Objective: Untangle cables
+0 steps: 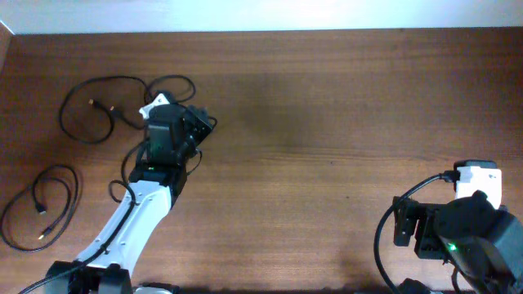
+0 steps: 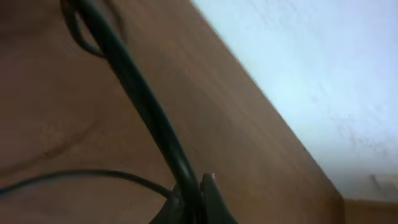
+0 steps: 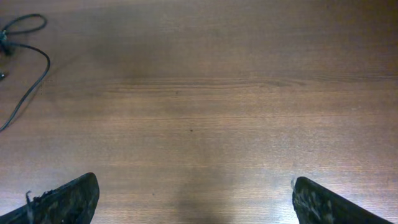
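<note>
Next, the left gripper carries its cable to the right in the overhead view and opens there, since bare wood lies open beside the wide loop.
Thin black cables lie at the table's far left. One cable [image 1: 110, 79] loops wide around my left gripper and runs under it. A second cable [image 1: 57, 167] lies apart in its own loop near the left edge. In the left wrist view my left gripper [image 2: 193, 194] is shut on a cable [image 2: 143, 106] that rises taut and steep from between the fingertips, while another thin strand [image 2: 81, 173] crosses the wood beside it. My right gripper [image 3: 196, 208] stands wide open over bare wood with nothing between its fingers. A cable end [image 3: 46, 62] shows far off at the top left of that view.
The left arm [image 1: 143, 204] reaches from the front edge toward the far left corner. The right arm [image 1: 466, 233] sits at the front right with its own thicker black cabling. The table's far edge meets a pale wall [image 2: 311, 74] close behind the left gripper.
</note>
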{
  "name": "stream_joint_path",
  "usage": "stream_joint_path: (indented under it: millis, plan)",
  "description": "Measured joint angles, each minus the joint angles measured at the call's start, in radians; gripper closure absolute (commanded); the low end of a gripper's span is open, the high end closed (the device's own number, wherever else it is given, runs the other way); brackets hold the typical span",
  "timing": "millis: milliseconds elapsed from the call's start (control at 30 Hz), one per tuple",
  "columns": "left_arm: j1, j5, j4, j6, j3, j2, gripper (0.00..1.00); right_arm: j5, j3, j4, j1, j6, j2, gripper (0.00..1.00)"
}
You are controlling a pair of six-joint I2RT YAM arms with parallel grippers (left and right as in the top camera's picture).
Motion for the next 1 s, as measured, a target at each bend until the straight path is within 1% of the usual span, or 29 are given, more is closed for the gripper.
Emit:
stream_joint_path:
  millis: [100,200,267,367,433,467,533,567,667,700,733,767,800,933,1000]
  plan:
    - [0.001,0.122,0.073,0.094,-0.002,0.000,1.00,0.000,0.000,0.005,0.000,0.000,0.002,0.01]
    - [0.001,0.240,0.103,0.184,-0.001,0.000,1.00,0.000,0.000,0.005,0.000,0.000,0.014,0.02]
    - [0.000,0.302,0.122,0.221,-0.002,0.000,1.00,0.000,0.000,0.006,0.000,0.005,0.031,0.02]
    - [-0.017,0.405,0.208,0.274,-0.003,0.000,1.00,0.000,0.000,0.007,0.000,0.016,0.061,0.01]
    - [-0.036,0.438,0.217,0.296,-0.003,0.000,1.00,0.000,0.000,0.007,0.000,0.019,0.085,0.01]
    - [-0.043,0.444,0.214,0.301,-0.003,0.000,0.91,-0.001,0.000,0.005,0.000,0.019,0.096,0.01]
    - [-0.046,0.443,0.212,0.313,-0.003,0.000,0.66,-0.001,0.000,0.001,0.000,0.020,0.126,0.01]
    - [-0.046,0.427,0.200,0.320,-0.003,0.000,0.59,-0.001,0.000,0.001,0.000,0.020,0.137,0.02]
    - [-0.046,0.338,0.119,0.328,-0.003,0.000,0.53,-0.001,0.000,0.001,0.000,0.021,0.155,0.01]
    - [-0.046,0.306,0.092,0.329,-0.002,0.000,0.47,-0.002,0.000,-0.001,0.000,0.021,0.159,0.01]
    - [-0.046,0.254,0.053,0.329,-0.002,0.000,0.19,-0.002,0.000,-0.006,0.000,0.023,0.164,0.02]
    - [-0.046,0.221,0.029,0.328,-0.002,0.000,0.07,-0.002,0.000,-0.011,0.000,0.022,0.166,0.01]
    - [-0.046,0.188,0.015,0.333,-0.002,0.000,0.01,-0.003,0.000,-0.016,0.000,0.022,0.167,0.01]
    - [-0.046,0.138,-0.037,0.333,-0.002,-0.015,0.01,-0.004,0.000,-0.020,0.000,0.022,0.167,0.01]
    - [-0.046,0.124,-0.103,0.337,0.000,-0.073,0.01,-0.004,0.000,-0.020,0.000,0.023,0.166,0.01]
